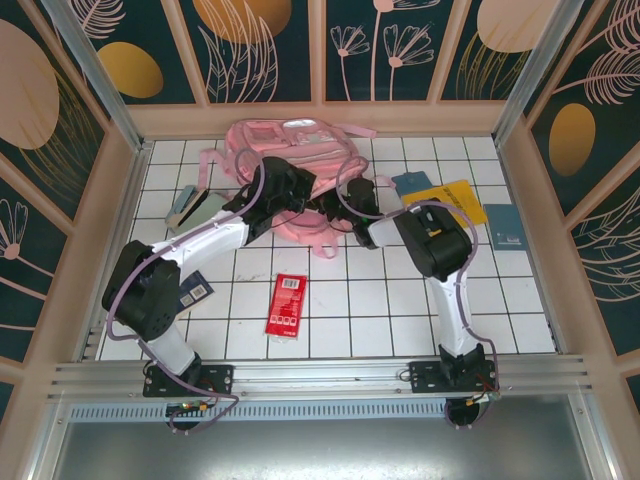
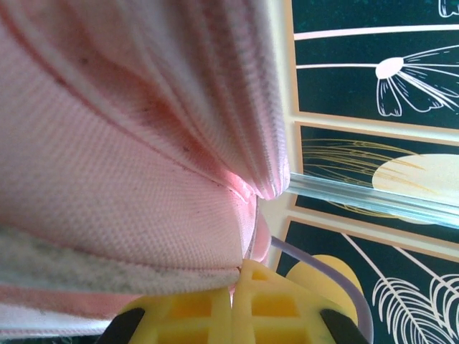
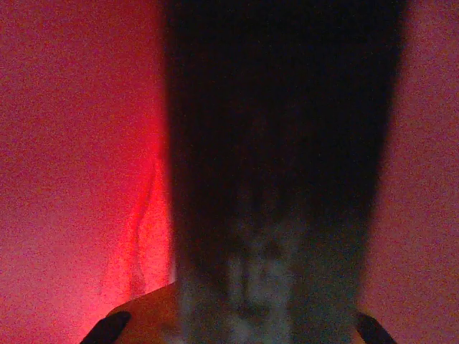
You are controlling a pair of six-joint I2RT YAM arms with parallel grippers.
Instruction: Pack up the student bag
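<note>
The right gripper pushes a little outward into the pink bag (image 3: 140, 208) next and releases the dark flat item, since it already stands between the bag's red-lit fabric sides.
The student bag (image 1: 300, 145), a light-pink backpack, lies at the back centre of the tiled table. My left gripper (image 1: 296, 192) is at the bag's near edge. Its yellow fingers (image 2: 201, 312) are shut on a fold of the pink fabric (image 2: 107, 158) and hold it up. My right gripper (image 1: 350, 210) reaches into the bag from the right. Red-lit fabric (image 3: 64, 179) surrounds it inside. A dark flat item (image 3: 280, 143) runs up from between its jaws; they are shut on it.
A red packet (image 1: 288, 303) lies in the middle of the table. A yellow book (image 1: 452, 200) and blue books (image 1: 503, 226) sit at the right. A mint-green case (image 1: 207, 208) and a dark blue item (image 1: 195, 290) lie at the left. Wooden walls enclose the table.
</note>
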